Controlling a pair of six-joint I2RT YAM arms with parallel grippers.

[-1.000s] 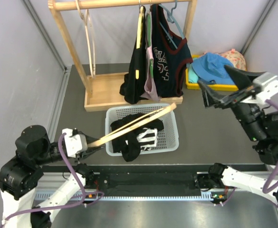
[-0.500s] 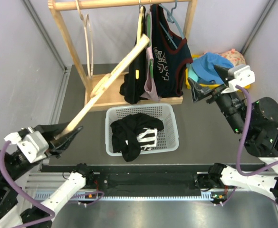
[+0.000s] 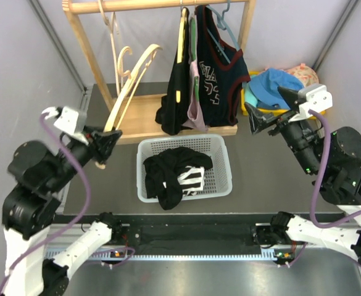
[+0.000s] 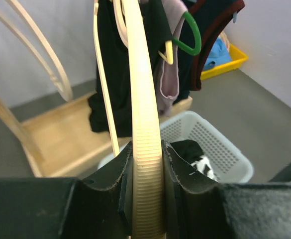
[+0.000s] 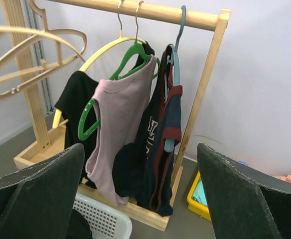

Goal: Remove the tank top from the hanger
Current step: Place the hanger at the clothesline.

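Observation:
My left gripper needs to move outward next, hang its hanger over the rack's bar by the other bare hanger and let go of it, because the rack's bar is outward of my left gripper.
My left gripper [image 3: 103,150] is shut on a bare wooden hanger [image 3: 131,77], held upright left of the basket, its hook near the rack. In the left wrist view the hanger's ribbed bar [image 4: 145,149] sits clamped between the jaws of the left gripper [image 4: 146,167]. A black and white garment [image 3: 171,172] lies in the white basket [image 3: 224,179]. On the rack hang a black top [image 5: 73,104], a pink tank top [image 5: 118,129] on a green hanger, and a navy tank top [image 3: 220,74] on a blue hanger. My right gripper [image 3: 269,110] is open and empty, right of the rack.
The wooden rack [image 3: 87,58] stands at the back, with another bare wooden hanger [image 3: 113,37] on its rail. A yellow bin [image 3: 273,112] with a blue cap [image 3: 273,86] sits at the back right. Grey walls close in both sides.
My left arm swung the wooden hanger up from over the basket and back towards the rack's left side. My right gripper sank and moved left a second ago, then stayed still.

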